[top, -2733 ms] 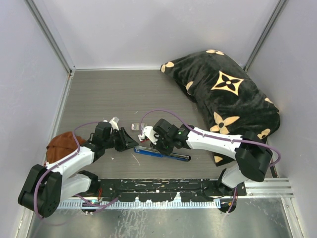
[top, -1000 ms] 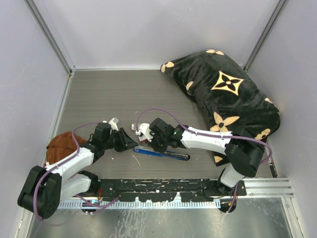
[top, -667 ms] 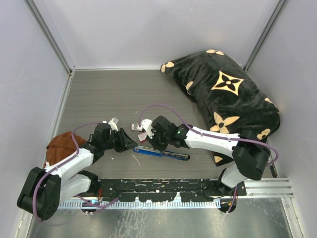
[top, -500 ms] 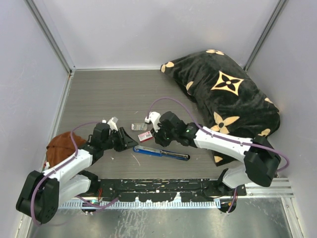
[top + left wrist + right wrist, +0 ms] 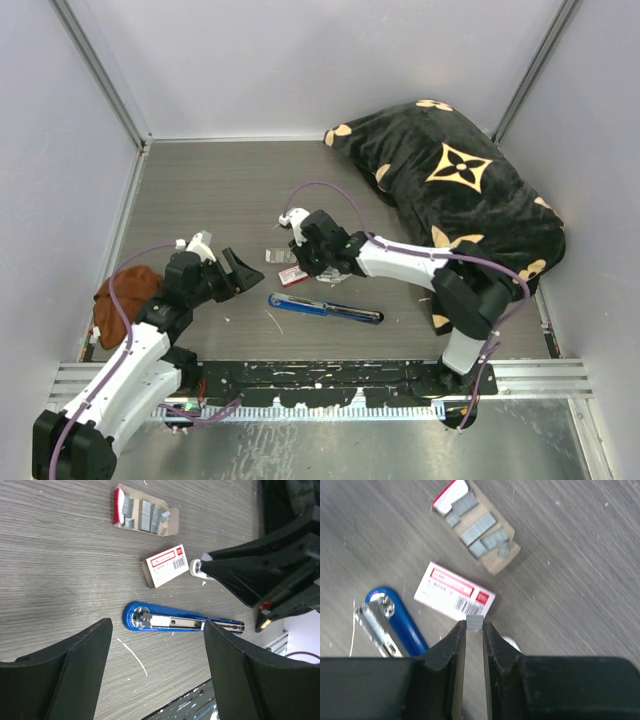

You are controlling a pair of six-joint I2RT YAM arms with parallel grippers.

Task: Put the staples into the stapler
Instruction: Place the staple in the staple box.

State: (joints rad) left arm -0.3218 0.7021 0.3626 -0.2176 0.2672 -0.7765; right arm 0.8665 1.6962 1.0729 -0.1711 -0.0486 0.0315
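Observation:
The block goes outward and to the left in the top view over the cardboard tray point(image 5: 280, 256) point(image 5: 482, 530) next. My right gripper then releases it where other staples already lie.
The blue stapler point(image 5: 325, 308) lies flat and opened on the table, its silver channel point(image 5: 175, 622) facing up. My right gripper point(image 5: 475, 627) is shut on a small grey block of staples point(image 5: 475, 622), hovering over the red-and-white box point(image 5: 455, 591) just beyond the stapler's blue end point(image 5: 397, 622). In the top view the right gripper point(image 5: 300, 262) hides that block. My left gripper point(image 5: 235, 272) stands open and empty to the left of the stapler; from its wrist, the stapler point(image 5: 182, 622) lies between and beyond its fingertips point(image 5: 102, 630).
A cardboard tray point(image 5: 171, 526) holds several more staple blocks behind the box point(image 5: 165, 571). A small white piece point(image 5: 196, 567) lies beside the box. A black patterned pillow point(image 5: 460, 190) fills the right side; a brown cloth point(image 5: 120, 295) sits at the left wall.
The left gripper has opened and drawn back to the left, away from the stapler. The right gripper has moved off the stapler to above the red-and-white box.

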